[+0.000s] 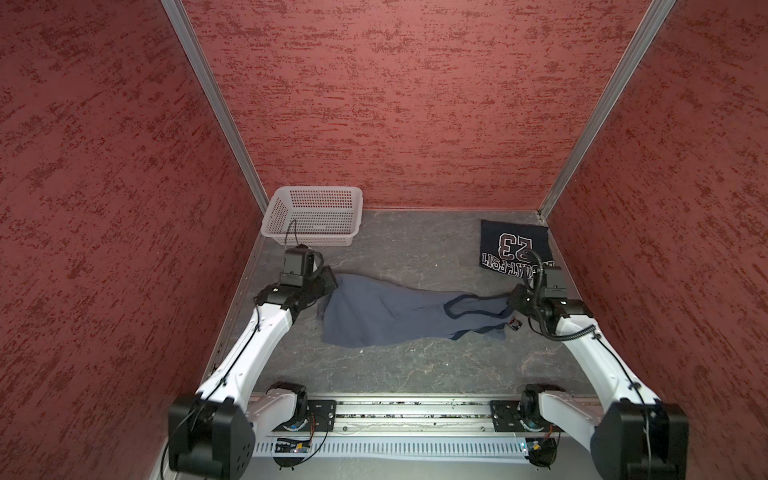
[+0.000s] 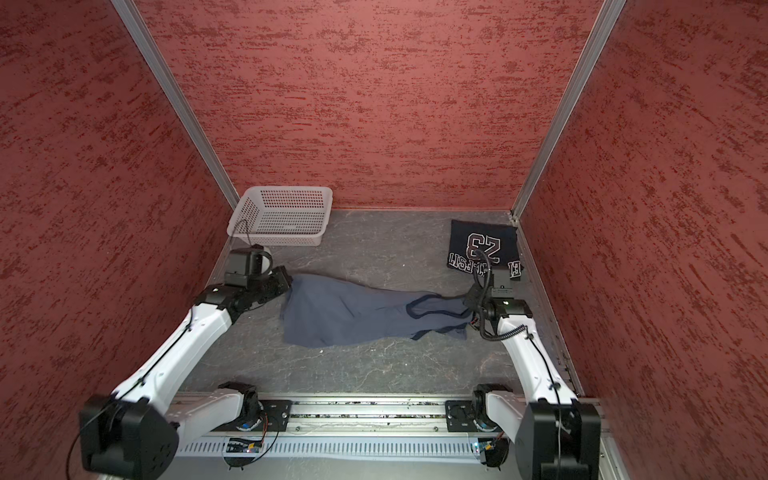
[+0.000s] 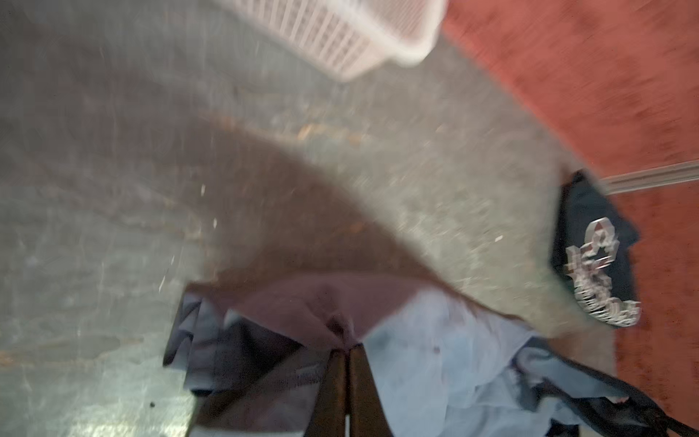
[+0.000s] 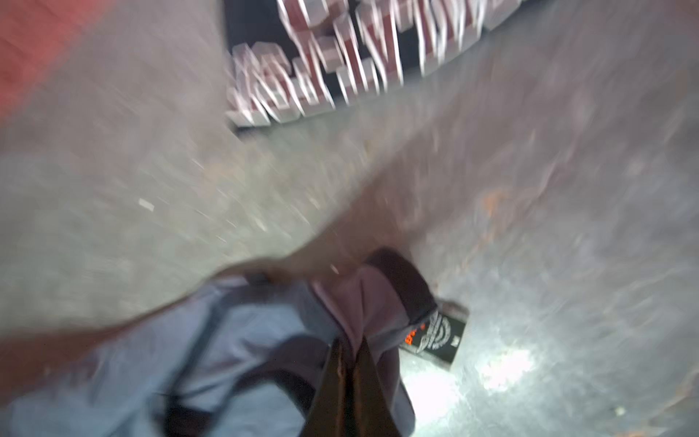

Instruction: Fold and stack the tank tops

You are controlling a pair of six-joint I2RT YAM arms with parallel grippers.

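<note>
I will next lower the strap end with my right gripper to the tabletop (image 1: 512, 315) (image 4: 435, 282) beside the small black tag and release it there, because that spot is just below my gripper.
A slate grey-blue tank top (image 1: 374, 316) (image 2: 332, 320) with dark trim lies stretched and rumpled across the middle of the table. My left gripper (image 1: 332, 284) (image 2: 289, 282) is shut on its left edge; in the left wrist view the closed gripper (image 3: 348, 346) pinches a peak of the grey-blue top (image 3: 435, 340). My right gripper (image 1: 512, 301) (image 2: 467, 301) (image 4: 351, 342) is shut on the strap end of the grey-blue top (image 4: 227, 340). A dark navy tank top (image 1: 513, 245) (image 2: 484, 245) (image 3: 594, 265) (image 4: 340, 49) printed "23" lies folded at the back right corner.
A white perforated basket (image 1: 307, 240) (image 2: 278, 241) (image 3: 340, 34) stands at the back left, just behind my left wrist. A small black tag (image 1: 515, 324) (image 4: 435, 336) lies beside the right gripper. Red walls close the table on three sides. Both wrist views are blurred.
</note>
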